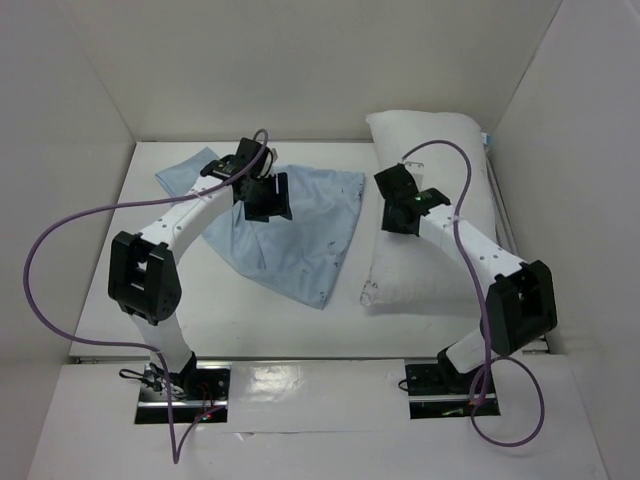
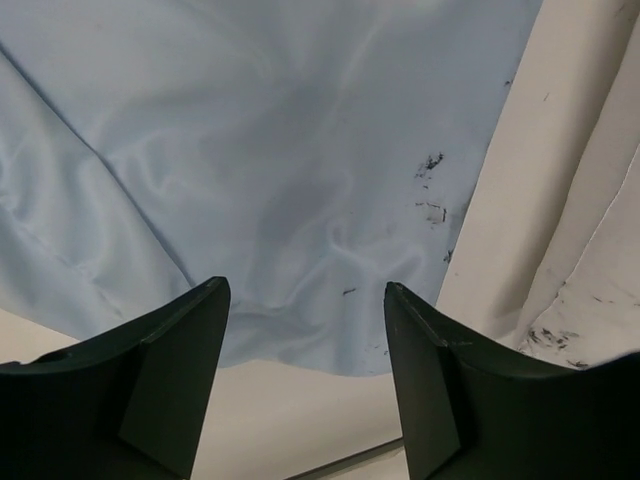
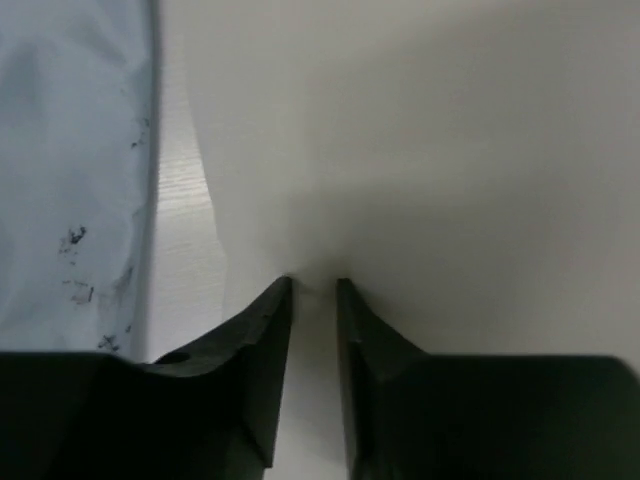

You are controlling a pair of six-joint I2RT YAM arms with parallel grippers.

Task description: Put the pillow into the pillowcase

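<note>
Next, my left gripper moves down, back and to the right in the top view onto the pillowcase's dark-marked edge, since that edge faces the pillow.
The pillow is a plump white cushion lying along the table's right side, its far end against the back wall. The pillowcase is a limp light blue cloth spread flat left of it, with dark marks near its right edge. My left gripper hovers open and empty over the pillowcase. My right gripper is pressed into the pillow's left edge, its jaws closed on a pinch of the white fabric.
White walls enclose the table on the left, back and right. A strip of bare table separates pillowcase and pillow. Purple cables loop off both arms. The pillow's near end carries dark smudges.
</note>
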